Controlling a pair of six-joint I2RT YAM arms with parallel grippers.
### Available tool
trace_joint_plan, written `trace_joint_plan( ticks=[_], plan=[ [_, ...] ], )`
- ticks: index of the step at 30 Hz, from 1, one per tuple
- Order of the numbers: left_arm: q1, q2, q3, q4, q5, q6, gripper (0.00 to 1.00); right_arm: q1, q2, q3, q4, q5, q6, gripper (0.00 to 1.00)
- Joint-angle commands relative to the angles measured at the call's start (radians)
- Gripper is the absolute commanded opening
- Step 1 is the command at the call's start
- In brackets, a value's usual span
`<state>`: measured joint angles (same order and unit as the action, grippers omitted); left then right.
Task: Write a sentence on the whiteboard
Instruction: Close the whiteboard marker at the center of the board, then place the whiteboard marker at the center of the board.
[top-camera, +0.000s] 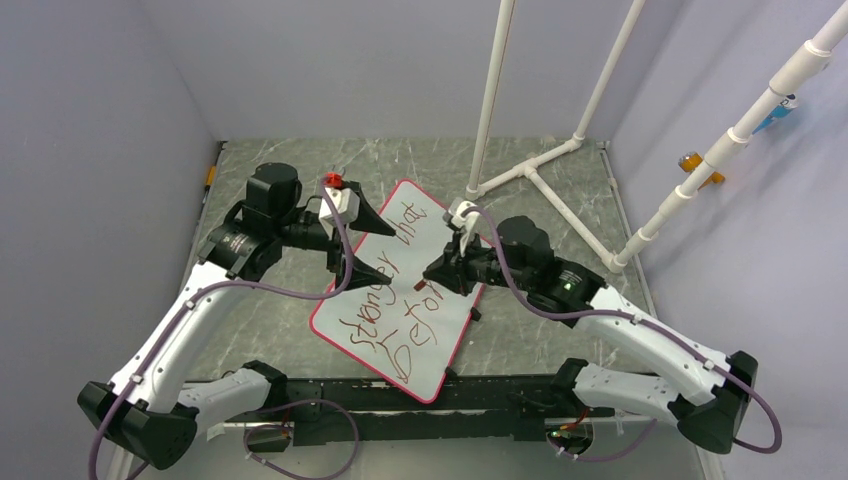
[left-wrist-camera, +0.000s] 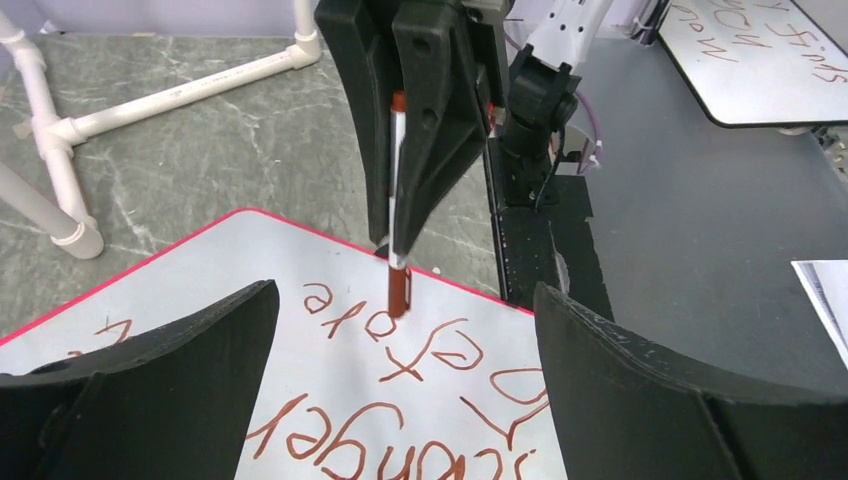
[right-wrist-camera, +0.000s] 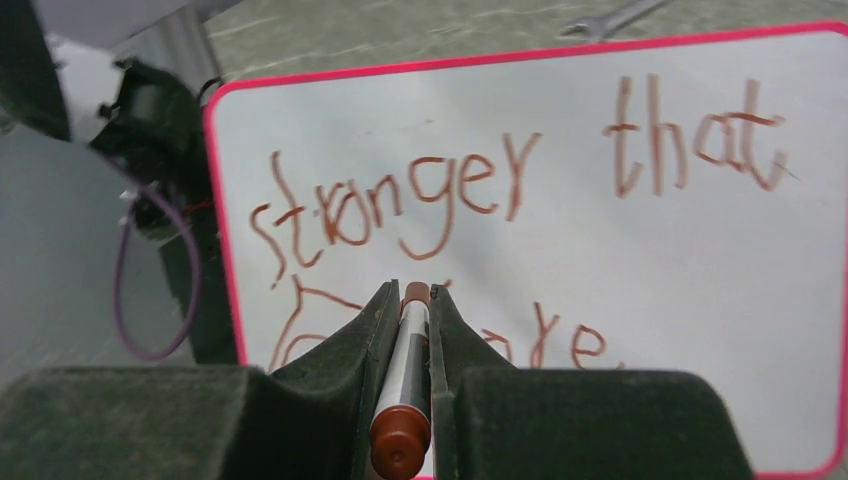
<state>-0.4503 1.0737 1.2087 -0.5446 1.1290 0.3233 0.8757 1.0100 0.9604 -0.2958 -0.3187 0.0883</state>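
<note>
The right gripper should swing off the whiteboard toward the PVC pipe frame next and then let go of the marker, since both lines are written.
The whiteboard (top-camera: 455, 325) lies tilted on the table between the arms, white with a pink-red rim. The sentence (top-camera: 385, 300) reads "stronger that before" in dark-red handwriting on two lines. It also shows in the right wrist view (right-wrist-camera: 440, 190) and the left wrist view (left-wrist-camera: 430, 365). My right gripper (top-camera: 432, 272) is shut on a dark-red marker (right-wrist-camera: 405, 390). The marker (left-wrist-camera: 398, 230) is held up over the board, its end clear of the surface. My left gripper (top-camera: 375, 243) is open and empty, hovering over the board's left side, jaws wide (left-wrist-camera: 405, 295).
A white PVC pipe frame (top-camera: 530, 175) stands on the marbled table at the back right. A black rail (top-camera: 400, 395) runs along the near edge under the board's corner. A small black clip (top-camera: 475, 315) sits at the board's right edge. Another written whiteboard (left-wrist-camera: 760, 60) lies beyond the table.
</note>
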Motion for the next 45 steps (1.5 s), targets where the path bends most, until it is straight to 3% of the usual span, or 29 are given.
trace_joint_plan(
  ticks=[1, 5, 13, 23, 36, 45],
  plan=[
    [0.017, -0.045, -0.026, 0.093, -0.026, -0.042, 0.99, -0.022, -0.065, -0.047, 0.064, 0.232, 0.064, 0.00],
    [0.034, -0.068, -0.054, 0.164, -0.126, -0.098, 0.99, -0.038, -0.112, -0.087, 0.076, 0.470, 0.115, 0.00],
    [0.070, -0.069, -0.058, 0.212, -0.378, -0.214, 0.99, -0.097, -0.155, -0.161, 0.096, 0.783, 0.240, 0.00],
    [0.104, -0.063, -0.042, 0.185, -0.740, -0.291, 0.99, -0.240, -0.208, -0.320, 0.187, 0.922, 0.383, 0.00],
    [0.154, -0.118, -0.101, 0.233, -1.001, -0.316, 0.99, -0.485, -0.144, -0.604, 0.565, 0.737, 0.499, 0.00],
    [0.178, -0.101, -0.088, 0.222, -0.967, -0.316, 0.99, -0.577, -0.010, -0.625, 0.581, 0.638, 0.540, 0.04]
  ],
)
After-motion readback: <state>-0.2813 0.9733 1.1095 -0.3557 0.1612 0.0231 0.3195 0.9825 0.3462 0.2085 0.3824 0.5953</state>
